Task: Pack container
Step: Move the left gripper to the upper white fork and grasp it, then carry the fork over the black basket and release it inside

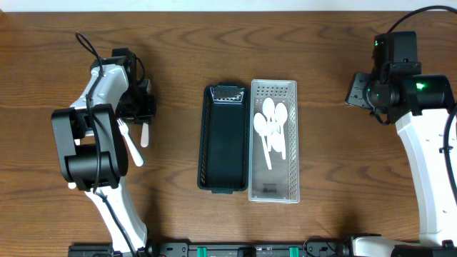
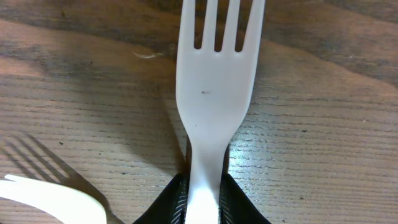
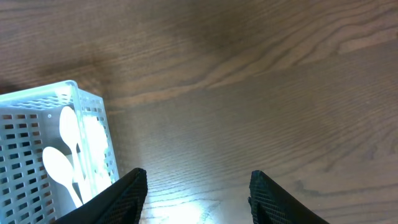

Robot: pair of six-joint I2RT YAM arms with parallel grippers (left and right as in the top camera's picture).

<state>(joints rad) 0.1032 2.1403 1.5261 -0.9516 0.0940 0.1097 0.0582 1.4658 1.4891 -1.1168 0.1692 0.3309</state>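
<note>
The robot's left gripper should rise next, carry the fork over the empty dark green container (image 1: 223, 139) and go down to release it inside, because the white container (image 1: 273, 100) already holds spoons.
My left gripper (image 2: 204, 208) is shut on the handle of a white plastic fork (image 2: 214, 93), whose tines point away over the wood. From above, that gripper (image 1: 143, 114) sits left of the containers with the fork (image 1: 145, 133) sticking out below it. A second white fork (image 1: 129, 145) lies beside it, and its end (image 2: 43, 200) shows in the left wrist view. A dark green container (image 1: 223, 139) and a white perforated container (image 1: 273, 100) stand side by side at the centre, with white spoons (image 1: 270, 128) in the white one. My right gripper (image 3: 196, 186) is open over bare wood.
The right arm (image 1: 400, 86) hovers at the far right, well away from the containers. In the right wrist view the corner of the white container (image 3: 93, 118) with spoons (image 3: 62, 165) shows at the lower left. The table is dark wood.
</note>
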